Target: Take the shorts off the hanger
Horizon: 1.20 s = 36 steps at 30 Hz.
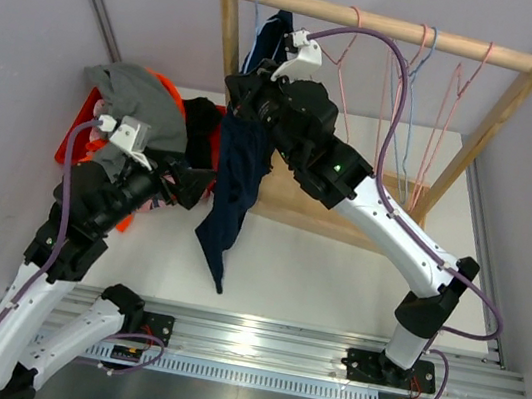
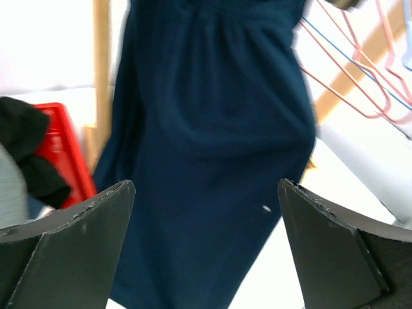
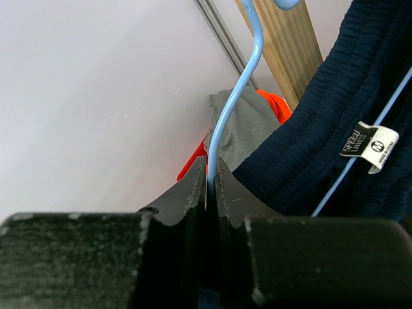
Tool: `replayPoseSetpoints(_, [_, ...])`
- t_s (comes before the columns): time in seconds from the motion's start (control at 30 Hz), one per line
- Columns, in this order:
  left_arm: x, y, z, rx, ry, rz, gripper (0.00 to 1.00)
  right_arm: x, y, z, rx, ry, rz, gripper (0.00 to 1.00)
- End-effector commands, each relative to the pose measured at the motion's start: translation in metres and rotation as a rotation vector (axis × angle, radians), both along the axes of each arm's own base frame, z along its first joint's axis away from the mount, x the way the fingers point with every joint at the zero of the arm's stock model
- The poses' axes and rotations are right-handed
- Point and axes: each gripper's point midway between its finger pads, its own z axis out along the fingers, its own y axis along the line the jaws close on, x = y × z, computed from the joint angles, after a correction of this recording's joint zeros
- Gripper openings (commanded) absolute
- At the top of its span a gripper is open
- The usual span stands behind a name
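Note:
My left gripper will advance to the right in the top view and close on the shorts' lower cloth, since that cloth hangs beyond its open fingers.
The navy blue shorts [image 1: 236,180] hang from a light blue wire hanger [image 3: 237,96] on the wooden rail [image 1: 395,26] at its left end. My right gripper [image 3: 211,168] is shut on the hanger's neck, just under its hook; the shorts' waistband with a white label [image 3: 369,147] lies right beside it. My left gripper [image 2: 206,212] is open, facing the hanging navy shorts [image 2: 212,148] from the left, with the cloth beyond its fingertips. In the top view the left gripper [image 1: 195,188] is next to the shorts' left edge.
A red basket [image 1: 85,125] at the left holds grey [image 1: 144,104], orange and black [image 1: 202,124] shorts. Empty pink and blue hangers [image 1: 431,114] hang on the rail's right part. The rack's wooden posts [image 1: 230,32] and base stand behind the shorts.

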Motion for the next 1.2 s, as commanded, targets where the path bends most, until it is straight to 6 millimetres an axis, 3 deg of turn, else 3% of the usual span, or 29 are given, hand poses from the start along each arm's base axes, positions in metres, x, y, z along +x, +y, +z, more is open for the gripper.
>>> replayPoseSetpoints(0.0, [-0.009, -0.024, 0.010, -0.056, -0.027, -0.122, 0.99, -0.010, -0.031, 0.064, 0.131, -0.128, -0.044, 0.01])
replayPoseSetpoints(0.23, [-0.023, -0.046, 0.010, -0.091, -0.044, -0.223, 0.99, -0.008, -0.029, 0.061, 0.124, -0.131, -0.052, 0.01])
replayPoseSetpoints(0.37, [-0.012, -0.050, -0.014, -0.055, -0.003, -0.200, 0.99, -0.008, -0.029, 0.062, 0.129, -0.127, -0.050, 0.01])
replayPoseSetpoints(0.4, [-0.007, -0.052, -0.028, -0.044, 0.009, -0.192, 0.99, -0.008, -0.030, 0.062, 0.131, -0.126, -0.048, 0.01])
replayPoseSetpoints(0.47, [0.002, -0.051, -0.035, -0.036, 0.005, -0.158, 0.94, -0.010, -0.030, 0.062, 0.133, -0.122, -0.043, 0.01])
replayPoseSetpoints(0.5, [0.007, -0.053, -0.046, -0.029, 0.011, -0.152, 0.81, -0.011, -0.030, 0.062, 0.138, -0.117, -0.040, 0.01])
replayPoseSetpoints(0.57, [0.017, -0.056, -0.056, -0.016, 0.023, -0.133, 0.67, -0.012, -0.030, 0.062, 0.142, -0.111, -0.033, 0.01])
replayPoseSetpoints(0.6, [0.021, -0.057, -0.059, -0.016, 0.016, -0.129, 0.53, -0.013, -0.029, 0.060, 0.144, -0.105, -0.027, 0.01])
replayPoseSetpoints(0.67, [0.027, -0.058, -0.062, -0.009, 0.013, -0.116, 0.38, -0.016, -0.029, 0.059, 0.149, -0.102, -0.020, 0.01])
replayPoseSetpoints(0.7, [0.031, -0.059, -0.054, -0.022, -0.013, -0.109, 0.12, -0.017, -0.029, 0.055, 0.145, -0.097, -0.016, 0.01])
replayPoseSetpoints(0.73, [0.032, -0.059, -0.052, -0.025, -0.011, -0.104, 0.00, -0.018, -0.029, 0.055, 0.146, -0.098, -0.016, 0.01])
replayPoseSetpoints(0.83, [0.026, -0.057, -0.036, -0.042, -0.040, -0.108, 0.00, -0.018, -0.030, 0.050, 0.143, -0.099, -0.017, 0.05])
replayPoseSetpoints(0.9, [0.016, -0.054, -0.038, -0.028, -0.015, -0.113, 0.00, -0.019, -0.031, 0.051, 0.140, -0.102, -0.021, 0.19])
replayPoseSetpoints(0.93, [0.007, -0.050, -0.030, -0.043, -0.038, -0.117, 0.00, -0.017, -0.033, 0.051, 0.138, -0.105, -0.028, 0.36])
replayPoseSetpoints(1.0, [-0.005, -0.044, -0.035, -0.037, -0.017, -0.112, 0.00, -0.016, -0.034, 0.053, 0.141, -0.111, -0.032, 0.48])
replayPoseSetpoints(1.07, [-0.021, -0.033, -0.028, -0.066, -0.037, -0.110, 0.00, -0.014, -0.037, 0.057, 0.150, -0.118, -0.038, 0.56])
replayPoseSetpoints(1.13, [-0.030, -0.026, -0.042, -0.059, 0.001, -0.103, 0.00, -0.013, -0.039, 0.059, 0.150, -0.123, -0.042, 0.57])
replayPoseSetpoints(1.17, [-0.037, -0.021, -0.042, -0.068, -0.004, -0.102, 0.00, -0.013, -0.040, 0.062, 0.155, -0.128, -0.044, 0.47])
